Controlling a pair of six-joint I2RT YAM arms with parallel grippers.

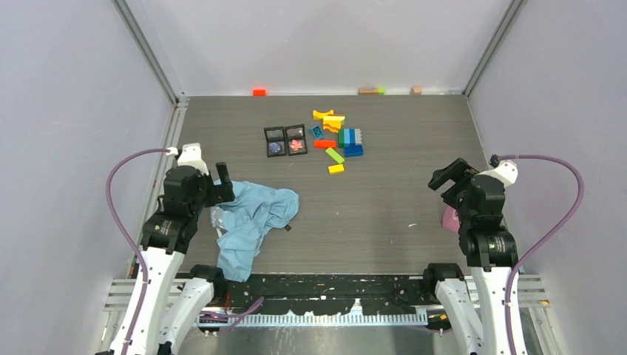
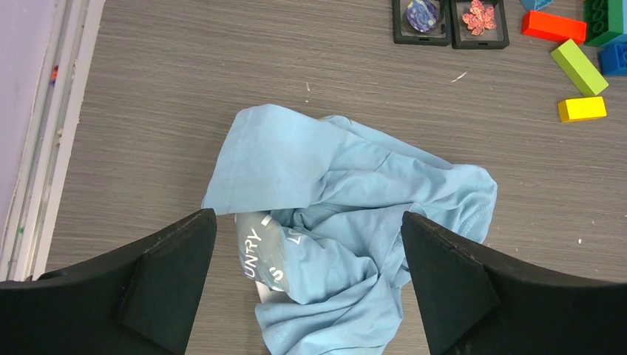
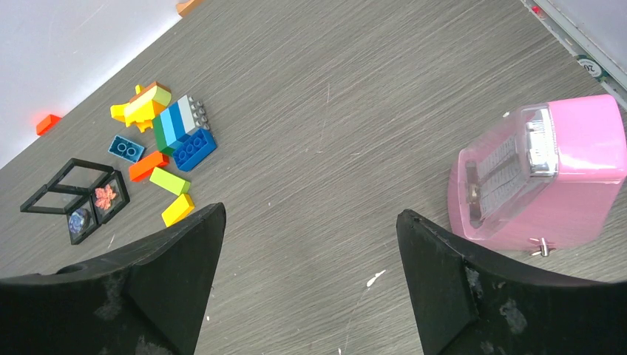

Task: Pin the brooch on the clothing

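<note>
The T-shirt's jutting corner point(image 1: 293, 197) is below and to the left of my right gripper in the top view, clear of the folds. I will move my right gripper across and down onto it next.
The clothing point(image 1: 255, 216), a light blue T-shirt, lies crumpled on the table at the near left, and a fold shows part of its white lettering point(image 2: 255, 255). My left gripper point(image 1: 224, 188) hovers over its left side, open, the shirt point(image 2: 347, 185) lying below between the two black fingers point(image 2: 308, 215). The brooch point(image 1: 296, 145), a small pinkish-red flower shape, rests in an open black box point(image 2: 480, 16) at mid-table, also visible in the right wrist view point(image 3: 105, 196). My right gripper point(image 1: 444, 177) is open above bare table point(image 3: 310, 211), far from both.
A second black box point(image 1: 276, 147) beside the brooch holds a round bluish piece. Coloured toy blocks point(image 1: 340, 139) lie scattered just right of the boxes. A pink translucent plastic device point(image 3: 547, 170) sits by my right gripper. Small blocks line the back wall point(image 1: 259, 92).
</note>
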